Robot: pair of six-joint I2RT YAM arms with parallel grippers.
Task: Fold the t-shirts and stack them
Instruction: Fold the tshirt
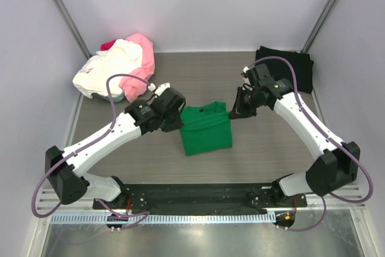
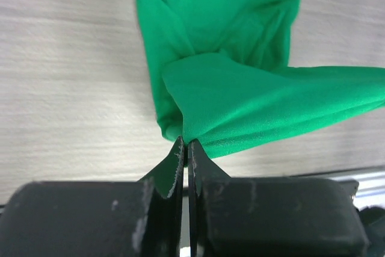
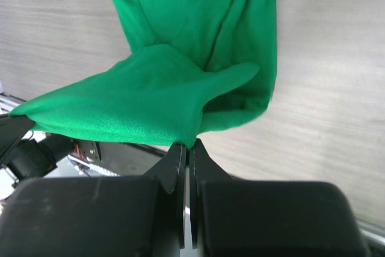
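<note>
I should carry the shirt's pinched corner outward in my right gripper, then lower and release it onto the shirt's still uncovered far edge (image 1: 218,105), since that lies outward and below my gripper.
A bright green t-shirt (image 1: 206,129) lies partly folded in the middle of the table. My left gripper (image 1: 180,120) pinches one of its left corners, jaws shut on the cloth (image 2: 240,97). At the right end of the lifted edge my right gripper (image 1: 232,112) is shut on the same shirt (image 3: 150,97). Both corners are lifted and the cloth stretches between them. A black t-shirt (image 1: 287,67) lies flat at the back right. At the back left a heap holds a cream-white t-shirt (image 1: 111,67), a pink one (image 1: 143,58) and a bit of red one (image 1: 109,44).
Grey walls with metal posts close the table at the back and sides. A black base plate (image 1: 192,197) carrying both arm bases runs along the near edge. The left arm reaches diagonally across the near left, the right arm across the right side.
</note>
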